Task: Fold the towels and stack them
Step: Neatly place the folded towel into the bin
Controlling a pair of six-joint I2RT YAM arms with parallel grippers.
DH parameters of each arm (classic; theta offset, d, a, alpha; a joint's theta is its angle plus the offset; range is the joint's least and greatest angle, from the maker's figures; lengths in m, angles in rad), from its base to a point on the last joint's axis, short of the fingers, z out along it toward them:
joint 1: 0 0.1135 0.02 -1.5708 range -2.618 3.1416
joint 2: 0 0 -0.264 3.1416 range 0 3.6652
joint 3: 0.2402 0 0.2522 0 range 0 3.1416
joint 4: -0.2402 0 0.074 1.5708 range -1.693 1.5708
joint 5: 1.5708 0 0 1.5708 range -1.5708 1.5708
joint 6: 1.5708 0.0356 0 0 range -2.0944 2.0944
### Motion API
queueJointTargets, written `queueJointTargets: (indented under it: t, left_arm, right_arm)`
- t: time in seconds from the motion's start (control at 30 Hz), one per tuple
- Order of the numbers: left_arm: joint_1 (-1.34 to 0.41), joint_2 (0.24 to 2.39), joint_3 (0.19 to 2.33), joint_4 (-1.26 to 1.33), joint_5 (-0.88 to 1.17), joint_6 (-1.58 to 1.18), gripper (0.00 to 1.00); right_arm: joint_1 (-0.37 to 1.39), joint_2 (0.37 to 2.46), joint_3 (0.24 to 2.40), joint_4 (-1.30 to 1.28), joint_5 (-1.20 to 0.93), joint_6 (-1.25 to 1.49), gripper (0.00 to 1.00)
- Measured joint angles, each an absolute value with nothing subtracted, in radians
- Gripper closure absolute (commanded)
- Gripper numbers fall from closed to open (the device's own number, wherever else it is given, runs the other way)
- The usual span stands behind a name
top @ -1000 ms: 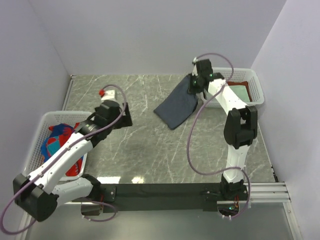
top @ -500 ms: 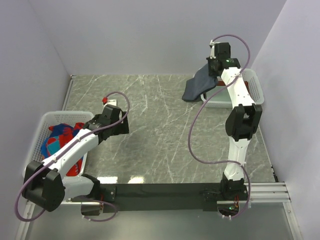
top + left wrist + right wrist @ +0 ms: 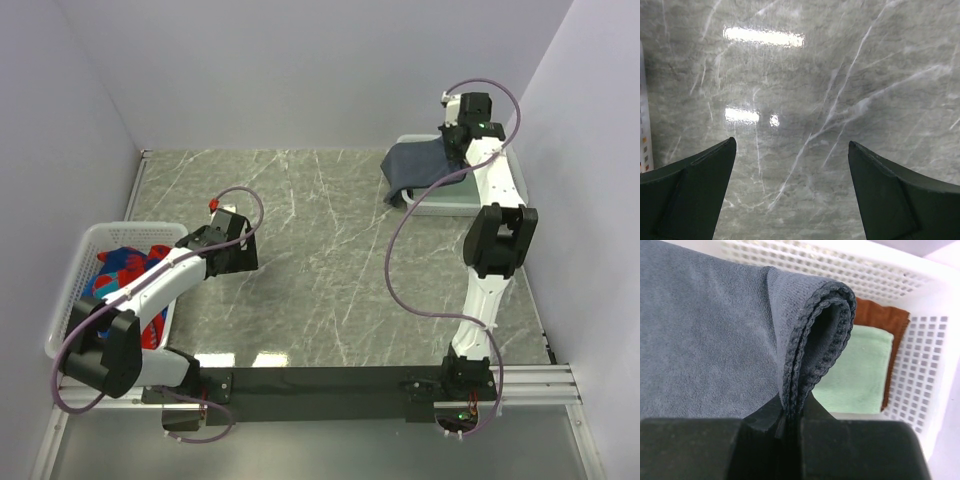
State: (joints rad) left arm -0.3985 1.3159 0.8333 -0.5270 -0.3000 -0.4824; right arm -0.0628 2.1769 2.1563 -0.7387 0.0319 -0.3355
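Observation:
The trailing end of the slate-blue towel is still hanging over the basket's rim. My right gripper needs to move toward the basket's side and down over the mint-green towel next.
My right gripper is shut on the folded edge of the dark slate-blue towel, which hangs over the white mesh basket at the back right. In the right wrist view the towel's doubled hem is pinched between the jaws of the right gripper. Under it in the basket a mint-green towel lies on a rust-brown towel. My left gripper hangs open over bare marble, nothing between the fingertips of the left gripper. Patterned red and blue towels fill the left basket.
The grey marble tabletop spreads between the two baskets. White walls close the back and both sides. A black rail with the arm bases runs along the near edge.
My right arm has carried the slate-blue towel off the table, rightward and back, until it hangs over the right basket. The left arm has come down toward the table, its gripper staying open.

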Motion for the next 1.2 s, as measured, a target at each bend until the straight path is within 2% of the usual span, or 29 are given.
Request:
queueJointTargets:
  t: [0.43,1.07,1.2]
  left_arm:
    - [-0.389,1.346,0.835,-0.519,-0.288,-0.482,0.01]
    - [-0.388,1.361,0.836,-0.516,-0.281,-0.482,0.01]
    - [-0.388,1.368,0.836,-0.515,-0.277,-0.482,0.01]
  right_arm:
    - [-0.152,2.177,2.094,-0.672,0.03,-0.416,1.0]
    - [-0.156,2.177,2.032,-0.613,0.107,-0.448,1.0]
    - [-0.156,2.177,2.003,-0.58,0.134,-0.447,0.95]
